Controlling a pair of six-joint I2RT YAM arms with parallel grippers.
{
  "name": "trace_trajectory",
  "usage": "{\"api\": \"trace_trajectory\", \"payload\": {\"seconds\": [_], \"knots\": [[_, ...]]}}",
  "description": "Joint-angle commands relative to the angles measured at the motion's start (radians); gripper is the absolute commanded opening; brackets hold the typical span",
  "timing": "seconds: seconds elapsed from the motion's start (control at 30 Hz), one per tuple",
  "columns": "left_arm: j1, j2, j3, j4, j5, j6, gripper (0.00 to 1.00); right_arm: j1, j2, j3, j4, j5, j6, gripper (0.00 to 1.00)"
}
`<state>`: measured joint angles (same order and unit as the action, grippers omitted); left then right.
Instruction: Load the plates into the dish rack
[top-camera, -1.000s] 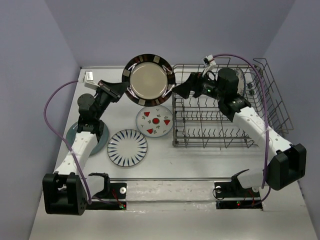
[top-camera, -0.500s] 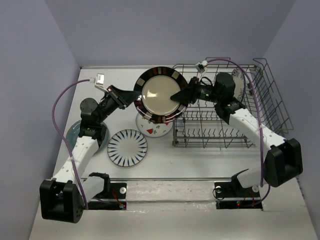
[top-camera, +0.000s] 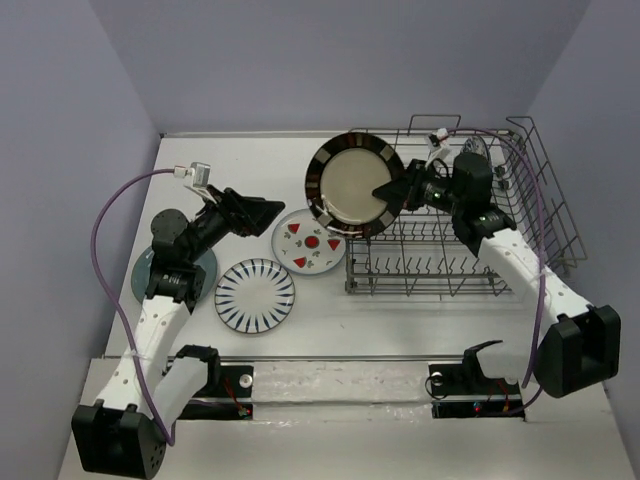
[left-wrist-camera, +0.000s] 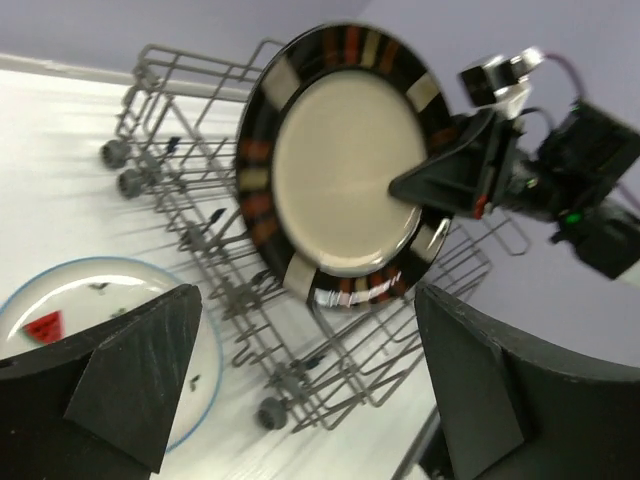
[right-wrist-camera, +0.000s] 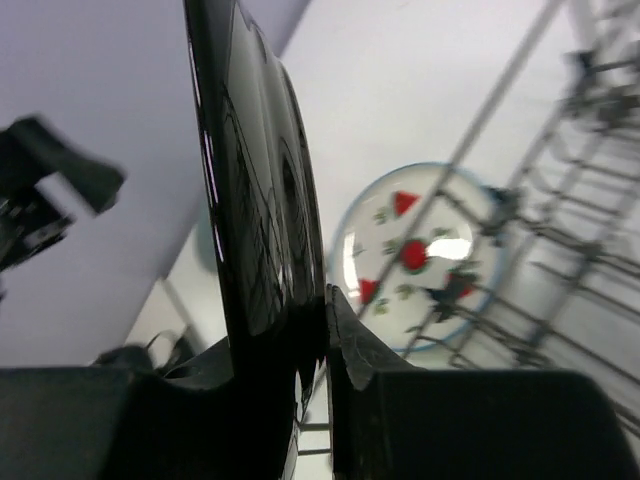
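The right gripper moves toward the patterned plate next, turning as it goes, then lowers the beige plate (top-camera: 350, 180) into the rack's wires, where empty slots show.
The brown-rimmed beige plate (top-camera: 350, 180) is held tilted, its face turned up, above the left end of the dish rack (top-camera: 455, 262). My right gripper (top-camera: 388, 190) is shut on its right rim; in the right wrist view the plate (right-wrist-camera: 250, 200) is edge-on between the jaws of that gripper (right-wrist-camera: 320, 340). My left gripper (top-camera: 272, 213) stands open to the left of the plate, apart from it. In the left wrist view the plate (left-wrist-camera: 340, 150) faces that open gripper (left-wrist-camera: 310, 380). On the table lie the red-triangle plate (top-camera: 310, 242), the blue-striped plate (top-camera: 255, 295) and the teal plate (top-camera: 145, 275), which is partly under the left arm.
The rack has high wire sides and rows of upright tines (left-wrist-camera: 200, 230). A patterned plate (top-camera: 480, 150) shows partly at the rack's far end behind the right arm. Purple cables loop from both wrists. The red-triangle plate (right-wrist-camera: 415, 255) lies just left of the rack.
The left gripper has opened, let go of the beige plate and moved toward the near side. The right gripper has shut on the plate's rim and carried it right, over the rack's left end.
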<state>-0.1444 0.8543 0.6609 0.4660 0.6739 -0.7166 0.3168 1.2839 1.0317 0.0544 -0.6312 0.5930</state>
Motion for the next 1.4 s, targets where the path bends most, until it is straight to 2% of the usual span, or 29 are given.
{"api": "trace_trajectory", "payload": {"seconds": [0.0,0.03,0.07,0.13,0.17,0.37,0.47,0.63,0.9,1.1,1.37], "knots": [[0.000,-0.069,0.029,-0.274,-0.074,0.273,0.99,-0.094,-0.093,0.112,-0.066,0.315,-0.129,0.07],[-0.003,-0.092,0.028,-0.299,-0.086,0.323,0.99,-0.094,-0.101,0.143,-0.130,0.383,-0.204,0.07],[-0.009,-0.106,0.023,-0.329,-0.118,0.342,0.99,-0.094,-0.101,0.155,-0.145,0.528,-0.241,0.07],[-0.027,-0.159,0.000,-0.333,-0.167,0.373,0.99,-0.104,-0.081,0.183,-0.160,0.632,-0.351,0.07],[-0.055,-0.176,-0.001,-0.340,-0.218,0.385,0.99,-0.104,-0.066,0.218,-0.163,0.745,-0.390,0.07],[-0.147,-0.205,0.019,-0.382,-0.312,0.447,0.99,-0.125,0.032,0.343,-0.191,0.988,-0.542,0.07],[-0.176,-0.234,0.031,-0.418,-0.381,0.474,0.99,-0.125,0.075,0.384,-0.186,1.042,-0.590,0.07],[-0.205,-0.251,0.025,-0.426,-0.390,0.483,0.99,-0.134,0.124,0.409,-0.188,1.081,-0.659,0.07],[-0.222,-0.256,0.022,-0.428,-0.396,0.483,0.99,-0.143,0.206,0.384,-0.191,1.075,-0.668,0.07],[-0.224,-0.259,0.019,-0.428,-0.399,0.480,0.99,-0.153,0.262,0.352,-0.179,0.996,-0.677,0.07],[-0.224,-0.256,0.017,-0.426,-0.404,0.479,0.99,-0.153,0.299,0.294,-0.169,1.004,-0.648,0.08]]}}
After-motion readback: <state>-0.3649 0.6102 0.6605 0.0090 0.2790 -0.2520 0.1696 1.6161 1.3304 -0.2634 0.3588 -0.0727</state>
